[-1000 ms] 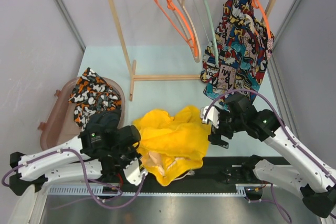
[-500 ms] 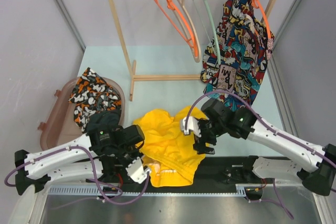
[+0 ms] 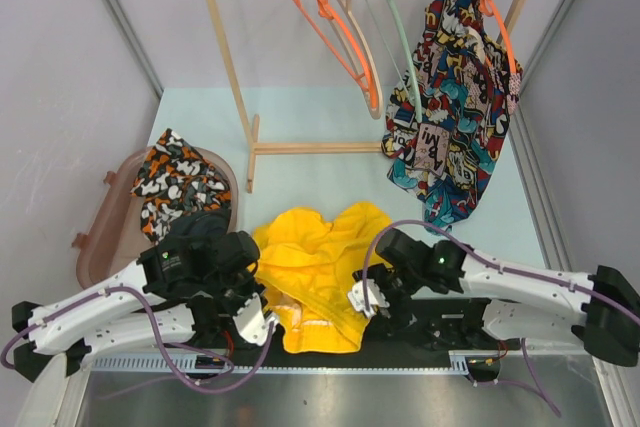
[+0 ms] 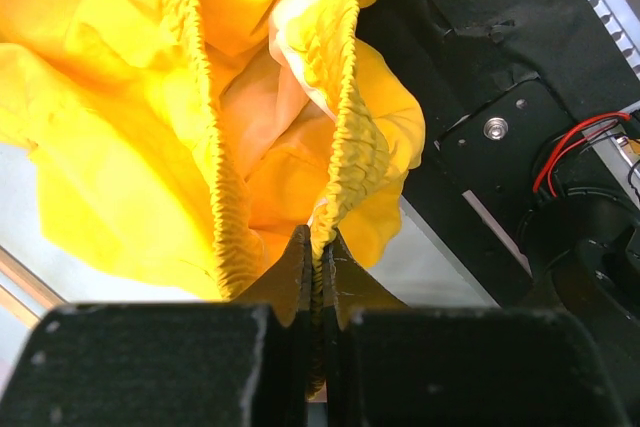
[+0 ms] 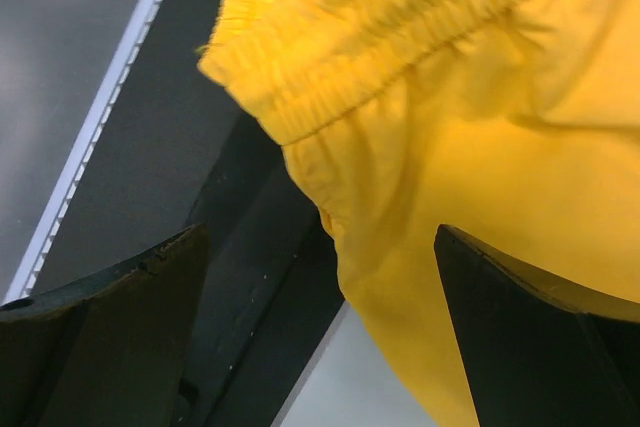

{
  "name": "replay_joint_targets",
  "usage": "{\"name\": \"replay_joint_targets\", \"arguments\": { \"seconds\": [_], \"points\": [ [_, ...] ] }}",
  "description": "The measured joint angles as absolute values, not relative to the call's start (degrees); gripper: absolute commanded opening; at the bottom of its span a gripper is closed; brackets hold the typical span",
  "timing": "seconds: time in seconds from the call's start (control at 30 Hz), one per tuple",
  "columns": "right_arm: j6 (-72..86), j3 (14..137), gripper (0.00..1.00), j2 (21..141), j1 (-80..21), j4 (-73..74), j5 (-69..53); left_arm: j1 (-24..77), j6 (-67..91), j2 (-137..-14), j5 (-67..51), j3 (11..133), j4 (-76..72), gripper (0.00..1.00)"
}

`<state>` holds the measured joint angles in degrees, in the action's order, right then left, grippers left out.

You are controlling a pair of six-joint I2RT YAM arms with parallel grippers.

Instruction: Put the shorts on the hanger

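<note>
My right gripper will reach onward past the plain edge between its fingers onto the waistband's near corner (image 3: 356, 336) (image 5: 262, 95), because that ribbed end still lies beyond its open fingertips.
The yellow shorts (image 3: 315, 267) lie bunched on the table between my two arms, their near edge over the black base strip. My left gripper (image 3: 262, 322) is shut on the elastic waistband (image 4: 340, 147), pinching it between the fingertips (image 4: 316, 247). My right gripper (image 3: 365, 297) sits at the shorts' near right edge. It stands wide open (image 5: 320, 247), with a fold of yellow fabric (image 5: 480, 127) hanging between its fingers and touching neither. The mint-green hanger (image 3: 400, 47) hangs empty on the rail at the back.
A wooden rack (image 3: 225, 47) at the back carries orange hangers (image 3: 330, 27), a beige hanger (image 3: 360, 37) and a comic-print garment (image 3: 455, 97). A brown basket (image 3: 100, 237) at the left holds patterned cloth (image 3: 180, 182). Black base plates (image 3: 440, 322) line the near edge.
My right gripper has swung down and left, from beside the shorts' right side to their near right edge. The shorts have bunched slightly nearer. The left gripper has kept its grip.
</note>
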<state>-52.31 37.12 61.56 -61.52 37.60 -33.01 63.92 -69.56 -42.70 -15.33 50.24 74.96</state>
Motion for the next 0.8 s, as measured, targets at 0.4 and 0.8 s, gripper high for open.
{"name": "replay_joint_targets", "arguments": {
  "seconds": [0.4, 0.8],
  "points": [
    [-52.75, 25.91, 0.32, 61.32, -73.54, 12.86, -25.19, 63.31, -69.52, -42.81, -15.88, 50.24, 74.89, 0.00],
    [-42.87, 32.25, 0.00, 42.22, -53.98, 16.93, -16.84, 62.70, -70.43, -42.28, -16.97, 50.28, 75.07, 0.04]
  ]
}}
